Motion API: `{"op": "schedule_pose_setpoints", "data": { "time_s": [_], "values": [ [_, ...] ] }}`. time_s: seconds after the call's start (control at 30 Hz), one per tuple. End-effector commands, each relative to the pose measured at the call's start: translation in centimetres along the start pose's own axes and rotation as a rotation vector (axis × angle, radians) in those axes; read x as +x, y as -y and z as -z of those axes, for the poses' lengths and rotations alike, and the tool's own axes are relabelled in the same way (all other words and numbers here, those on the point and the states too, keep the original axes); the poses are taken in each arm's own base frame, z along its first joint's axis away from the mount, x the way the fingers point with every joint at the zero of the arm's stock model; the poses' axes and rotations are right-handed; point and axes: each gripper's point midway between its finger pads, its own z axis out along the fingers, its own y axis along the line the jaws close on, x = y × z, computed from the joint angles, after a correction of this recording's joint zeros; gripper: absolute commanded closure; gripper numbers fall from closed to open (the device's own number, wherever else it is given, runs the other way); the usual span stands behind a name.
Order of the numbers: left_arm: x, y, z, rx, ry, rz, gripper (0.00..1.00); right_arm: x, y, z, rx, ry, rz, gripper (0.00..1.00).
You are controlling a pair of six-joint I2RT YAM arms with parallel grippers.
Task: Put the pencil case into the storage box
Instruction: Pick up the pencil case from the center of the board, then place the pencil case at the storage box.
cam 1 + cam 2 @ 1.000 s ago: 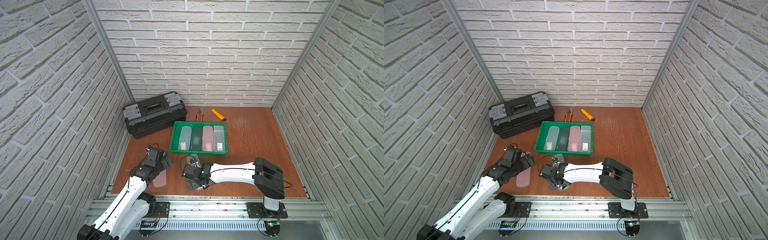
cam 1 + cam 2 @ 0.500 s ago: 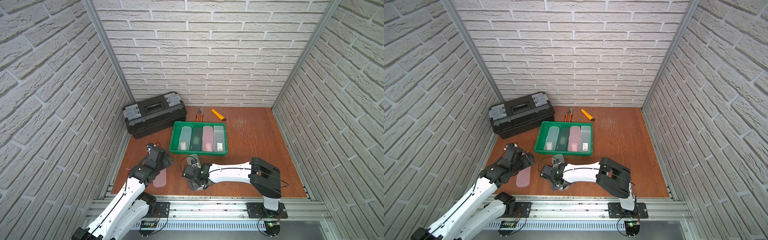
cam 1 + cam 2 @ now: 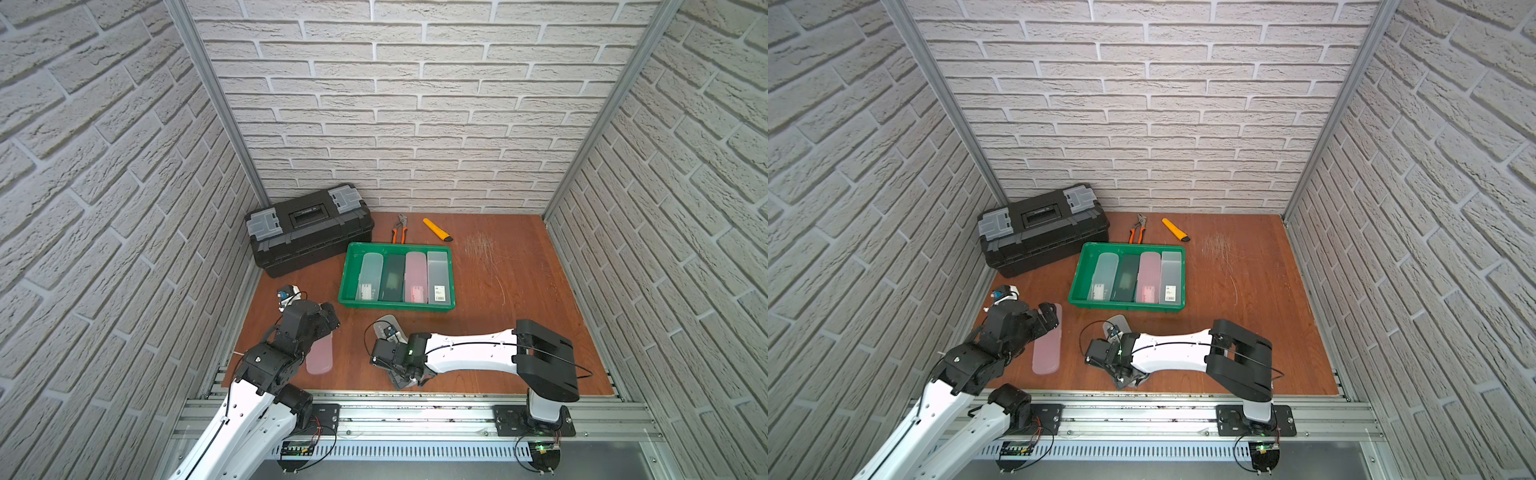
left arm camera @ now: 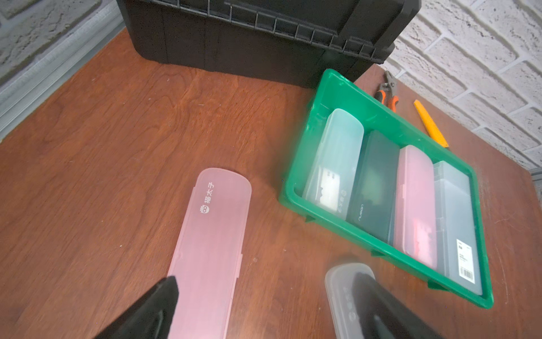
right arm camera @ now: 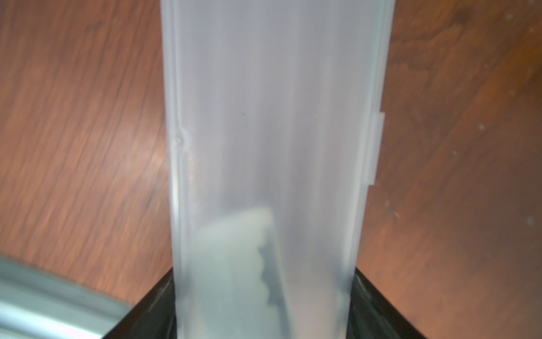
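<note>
My right gripper needs to rise next, carry the grey case outward, lower it onto the dark case (image 3: 392,277) and let go of it, because cases already cover most of the box's bottom.
A frosted grey pencil case (image 5: 264,117) lies on the wooden table near the front edge, and my right gripper (image 5: 264,296) is shut on it, one black finger pressed to each long side. In both top views the right gripper (image 3: 399,370) (image 3: 1121,372) covers most of that case; its far end (image 3: 384,324) pokes out. A pink pencil case (image 3: 320,357) (image 4: 211,234) lies flat to the left. My left gripper (image 4: 264,293) (image 3: 326,320) hovers open above its far end. The green storage box (image 3: 397,305) (image 4: 381,246) holds several pencil cases side by side.
A black toolbox (image 3: 309,228) stands at the back left, touching the storage box's corner. Orange-handled pliers (image 3: 400,232) and a yellow utility knife (image 3: 437,230) lie by the back wall. Brick walls close in three sides; an aluminium rail (image 3: 415,409) runs along the front.
My right gripper's jaws have closed onto the grey pencil case. The left gripper has risen above the pink case, still open.
</note>
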Motion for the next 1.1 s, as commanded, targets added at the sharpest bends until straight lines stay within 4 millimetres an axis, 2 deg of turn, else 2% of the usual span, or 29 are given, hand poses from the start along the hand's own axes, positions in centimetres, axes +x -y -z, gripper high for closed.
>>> {"op": "schedule_pose_setpoints", "data": {
  "time_s": [0.0, 0.2, 0.33, 0.47, 0.6, 0.7, 0.8, 0.87, 1.07],
  "values": [
    [-2.3, 1.0, 1.6, 0.037, 0.077, -0.021, 0.01, -1.4, -0.5, 4.5, -0.086, 0.082, 0.055, 0.51],
    [-5.8, 3.4, 3.0, 0.091, 0.158, -0.096, 0.02, -4.4, -1.6, 10.3, -0.217, 0.217, 0.113, 0.54],
    [-8.5, 5.8, 3.0, 0.12, 0.187, -0.167, 0.01, -8.1, 1.8, 12.1, -0.131, 0.292, 0.008, 0.57],
    [-10.4, 9.5, 1.4, 0.237, 0.125, -0.193, 0.01, -12.5, 5.5, 12.6, -0.157, 0.348, -0.172, 0.58],
    [-11.3, 13.6, -0.5, 0.434, 0.045, -0.242, 0.01, -16.5, 9.6, 12.0, -0.159, 0.388, -0.343, 0.58],
    [-10.4, 15.6, -2.5, 0.505, -0.043, -0.341, 0.01, -18.7, 11.8, 10.4, -0.177, 0.38, -0.461, 0.59],
    [-9.6, 15.5, -4.8, 0.504, -0.069, -0.394, 0.01, -20.2, 12.2, 8.6, -0.203, 0.352, -0.517, 0.6],
    [-9.3, 15.3, -5.7, 0.508, -0.047, -0.431, 0.02, -21.0, 12.0, 7.4, -0.203, 0.329, -0.53, 0.6],
    [-8.3, 13.8, -7.1, 0.466, -0.014, -0.437, 0.01, -22.8, 11.2, 4.6, -0.204, 0.294, -0.59, 0.57]
  ]
}}
